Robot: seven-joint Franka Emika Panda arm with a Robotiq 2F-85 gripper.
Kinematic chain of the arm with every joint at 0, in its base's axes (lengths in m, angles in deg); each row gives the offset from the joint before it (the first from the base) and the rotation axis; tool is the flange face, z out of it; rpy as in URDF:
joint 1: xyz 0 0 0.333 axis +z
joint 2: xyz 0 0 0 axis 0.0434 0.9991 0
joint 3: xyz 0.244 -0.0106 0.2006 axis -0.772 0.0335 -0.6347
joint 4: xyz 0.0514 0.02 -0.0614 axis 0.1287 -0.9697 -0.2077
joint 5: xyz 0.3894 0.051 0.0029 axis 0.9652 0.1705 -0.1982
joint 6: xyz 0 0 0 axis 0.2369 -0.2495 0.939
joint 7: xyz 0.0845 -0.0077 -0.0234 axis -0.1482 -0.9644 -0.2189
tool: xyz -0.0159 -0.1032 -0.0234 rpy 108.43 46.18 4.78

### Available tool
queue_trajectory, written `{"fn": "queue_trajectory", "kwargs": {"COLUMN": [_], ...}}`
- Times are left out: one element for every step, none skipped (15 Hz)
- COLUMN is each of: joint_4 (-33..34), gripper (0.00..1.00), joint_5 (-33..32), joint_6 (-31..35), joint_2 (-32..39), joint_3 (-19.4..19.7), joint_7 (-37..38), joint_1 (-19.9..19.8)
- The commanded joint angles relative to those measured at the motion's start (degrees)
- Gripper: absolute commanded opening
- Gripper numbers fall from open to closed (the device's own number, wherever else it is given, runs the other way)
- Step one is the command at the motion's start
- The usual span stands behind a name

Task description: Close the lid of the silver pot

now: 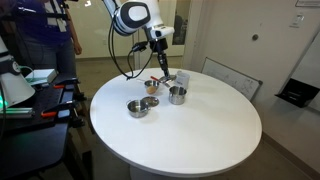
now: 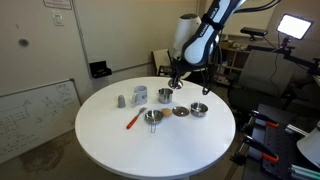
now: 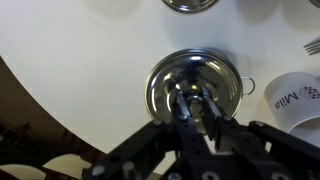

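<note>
My gripper holds the lid still off-centre above, so I need to move it over the silver pot's open rim (image 1: 177,90), lower it there and release the knob.
In the wrist view the lid (image 3: 170,72), a round shiny silver disc with a small centre knob, lies right under my gripper (image 3: 195,98). The two fingers are drawn close together around the knob. A thin wire loop sticks out at the disc's right edge. In both exterior views the gripper (image 1: 161,71) (image 2: 177,89) hangs above the group of silver things, close to the silver pot (image 1: 177,95) (image 2: 165,96). The lid shows as a small silver disc under the gripper there.
A wide shallow silver bowl (image 1: 138,107) (image 2: 199,109) stands on the round white table (image 1: 200,135). A white mug (image 1: 183,78) (image 2: 140,95) (image 3: 295,100) stands beside the pot. A fork with a red handle (image 2: 133,120), a small handled silver vessel (image 2: 152,117) and a flat silver dish (image 2: 180,111) lie nearby.
</note>
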Motion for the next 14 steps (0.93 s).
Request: {"fn": "queue_trajectory", "kwargs": {"joint_4": [5.8, 7.5, 8.8, 10.4, 11.6, 13.2, 14.4, 15.5, 16.6, 17.6, 18.5, 19.2, 19.6, 16.4], "gripper": [0.05, 0.05, 0.05, 0.05, 0.05, 0.05, 0.05, 0.05, 0.05, 0.05, 0.05, 0.05, 0.05, 0.19], "joint_5": [1.4, 1.8, 2.1, 2.3, 2.3, 2.1, 2.1, 1.9, 1.8, 1.7, 1.9, 2.2, 2.3, 1.7], "joint_6": [-3.8, -4.5, -5.0, -5.6, -6.2, -6.8, -7.0, -6.9, -6.1, -6.0, -5.8, -5.8, -5.7, -5.3], "joint_2": [1.1, 2.0, 2.5, 3.3, 4.0, 5.2, 6.1, 7.1, 8.4, 9.6, 10.7, 11.5, 12.1, 9.5], "joint_3": [-6.4, -8.2, -9.5, -10.8, -11.6, -11.9, -12.2, -12.1, -11.7, -11.2, -11.0, -10.9, -10.6, -10.8], "joint_7": [-2.8, -3.1, -3.3, -3.4, -3.5, -3.0, -2.7, -2.2, -1.6, -1.1, -0.7, -0.4, -0.1, -1.5], "joint_1": [-6.3, -8.0, -9.2, -10.2, -11.0, -11.3, -11.8, -12.0, -12.0, -11.9, -12.0, -12.1, -12.0, -11.8]}}
